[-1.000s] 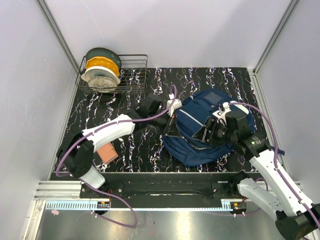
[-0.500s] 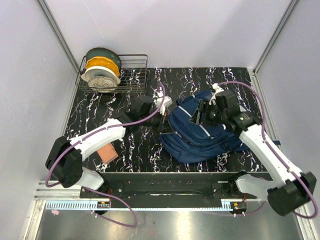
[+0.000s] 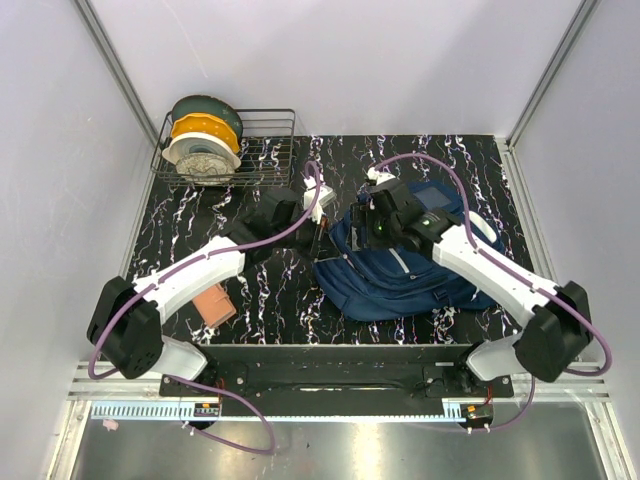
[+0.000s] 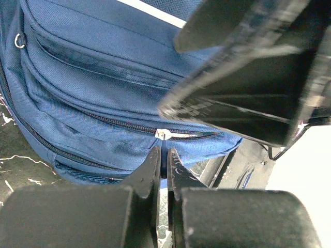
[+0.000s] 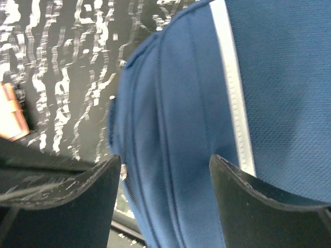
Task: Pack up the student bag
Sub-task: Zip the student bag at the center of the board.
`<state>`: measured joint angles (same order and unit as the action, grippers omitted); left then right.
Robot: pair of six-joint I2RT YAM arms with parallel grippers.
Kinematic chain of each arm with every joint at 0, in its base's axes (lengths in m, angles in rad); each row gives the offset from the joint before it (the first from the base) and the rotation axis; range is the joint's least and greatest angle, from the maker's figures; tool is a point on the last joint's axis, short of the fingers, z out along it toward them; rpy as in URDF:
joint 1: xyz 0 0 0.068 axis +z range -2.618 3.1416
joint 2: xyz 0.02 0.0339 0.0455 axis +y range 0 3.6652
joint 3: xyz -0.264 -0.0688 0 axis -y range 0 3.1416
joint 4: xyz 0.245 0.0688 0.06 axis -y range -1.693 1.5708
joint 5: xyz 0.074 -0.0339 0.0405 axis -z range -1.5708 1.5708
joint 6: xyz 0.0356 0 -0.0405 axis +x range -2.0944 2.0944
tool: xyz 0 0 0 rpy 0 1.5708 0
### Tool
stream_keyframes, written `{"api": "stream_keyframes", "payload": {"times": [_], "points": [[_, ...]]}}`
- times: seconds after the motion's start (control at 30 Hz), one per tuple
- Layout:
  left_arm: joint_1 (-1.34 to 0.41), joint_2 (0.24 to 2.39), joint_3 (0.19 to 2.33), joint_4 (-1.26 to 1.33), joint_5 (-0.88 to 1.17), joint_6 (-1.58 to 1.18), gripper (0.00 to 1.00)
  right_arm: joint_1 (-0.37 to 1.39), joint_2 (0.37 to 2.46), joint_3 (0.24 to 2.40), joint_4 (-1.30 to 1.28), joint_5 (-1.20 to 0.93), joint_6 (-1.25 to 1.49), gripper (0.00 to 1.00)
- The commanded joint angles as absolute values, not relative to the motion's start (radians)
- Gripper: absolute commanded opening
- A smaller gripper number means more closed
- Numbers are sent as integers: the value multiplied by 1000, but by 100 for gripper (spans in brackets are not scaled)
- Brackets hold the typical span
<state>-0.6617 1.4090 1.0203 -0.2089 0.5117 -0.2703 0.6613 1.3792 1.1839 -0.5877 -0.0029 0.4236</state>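
I will draw the zipper's pull tab (image 4: 164, 155) toward the right in the top view along the bag's near side with my left gripper, since it sits in its fingers, and release it.
The student bag (image 3: 405, 272), a navy backpack with a white zip stripe (image 5: 230, 77), lies right of the table's middle. At the bag's left edge my left gripper (image 3: 322, 228) is shut on the dark pull tab (image 4: 164, 155) of a zipper, just below its white slider (image 4: 163, 135). My right gripper (image 3: 368, 222) hangs over the bag's upper left part. Its jaws (image 5: 164, 165) stand wide open above the blue fabric (image 5: 176, 129) with nothing between them. In the left wrist view the right gripper's black body (image 4: 248, 93) looms close over the bag.
A wire dish rack (image 3: 262, 158) with plates and bowls (image 3: 205, 140) stands at the back left. An orange-pink block (image 3: 212, 303) lies beside the left arm near the front. The table (image 3: 250, 290) is black with white marbling; walls close it in on three sides.
The right arm has swung from the bag's right side across to its upper left, jaws opening wider. The left gripper drew left with the pull tab, and the bag shifted left and flattened.
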Motion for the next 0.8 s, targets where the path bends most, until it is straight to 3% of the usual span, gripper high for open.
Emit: {"api": "stream_keyframes", "payload": {"times": [0.0, 0.17, 0.3, 0.33, 0.4, 0.77], "points": [[-663, 1345, 1026, -137, 515, -293, 0, 673, 1450, 1233, -572, 225, 417, 73], [-664, 1327, 999, -98, 526, -316, 0, 676, 1496, 1212, -537, 270, 411, 57], [-664, 1327, 982, -71, 534, -336, 0, 680, 1505, 1203, -505, 287, 414, 25], [-664, 1330, 977, -68, 535, -339, 0, 681, 1514, 1204, -502, 285, 407, 12], [-664, 1330, 974, -61, 538, -347, 0, 681, 1534, 1212, -489, 275, 407, 0], [-751, 1368, 1006, -3, 560, -405, 0, 683, 1638, 1287, -394, 219, 491, 0]]}}
